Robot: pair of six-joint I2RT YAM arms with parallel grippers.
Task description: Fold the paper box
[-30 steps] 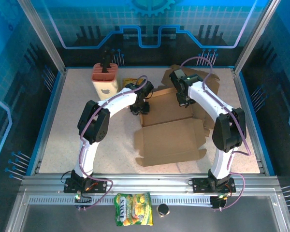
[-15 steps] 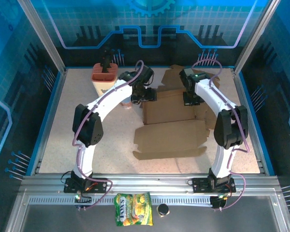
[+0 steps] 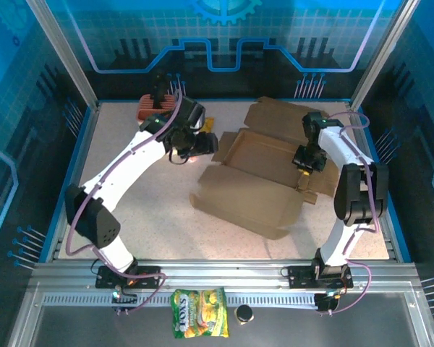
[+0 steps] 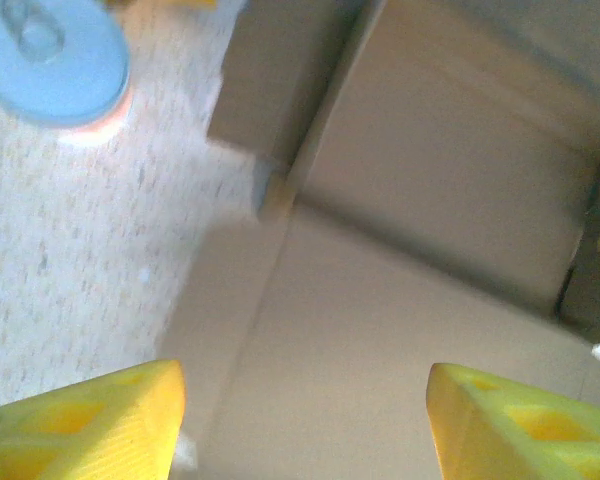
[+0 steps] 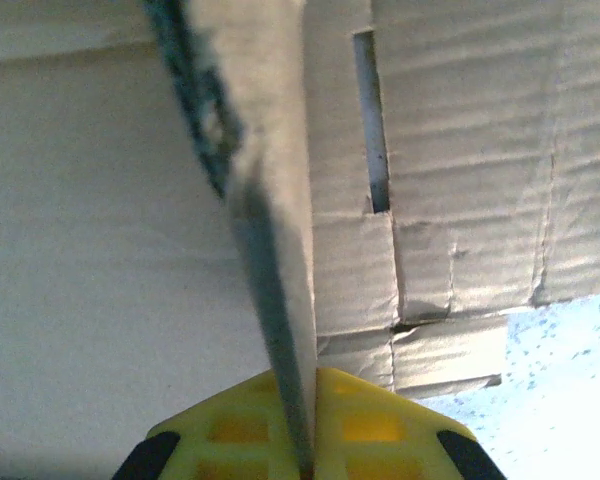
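Note:
The upright cardboard flap should next move slightly toward the box's middle panel. My right gripper should stay low as it carries the flap there, before I let go of it.
The paper box (image 3: 260, 177) is an open brown cardboard tray with raised sides, partly unfolded, lying askew across the middle and right of the table. My right gripper (image 3: 304, 162) is at the box's right side, shut on an upright cardboard flap (image 5: 270, 190). In the right wrist view that flap's edge runs down into the closed yellow gripper (image 5: 305, 440). My left gripper (image 3: 196, 144) hovers by the box's left corner. In the left wrist view it (image 4: 305, 420) is open, its yellow fingertips (image 4: 80, 430) wide apart over a box panel (image 4: 400, 300) and holding nothing.
A small pot with a light blue lid (image 4: 50, 60) stands on the speckled table just left of the box. An orange holder (image 3: 153, 108) stands at the back left, with a yellow packet (image 3: 206, 121) beside it. A snack bag (image 3: 199, 323) lies on the front rail.
My left gripper has opened, let go of the box and drawn back to the left. My right gripper has pulled its flap rightward, and the box has swung round and slid with it.

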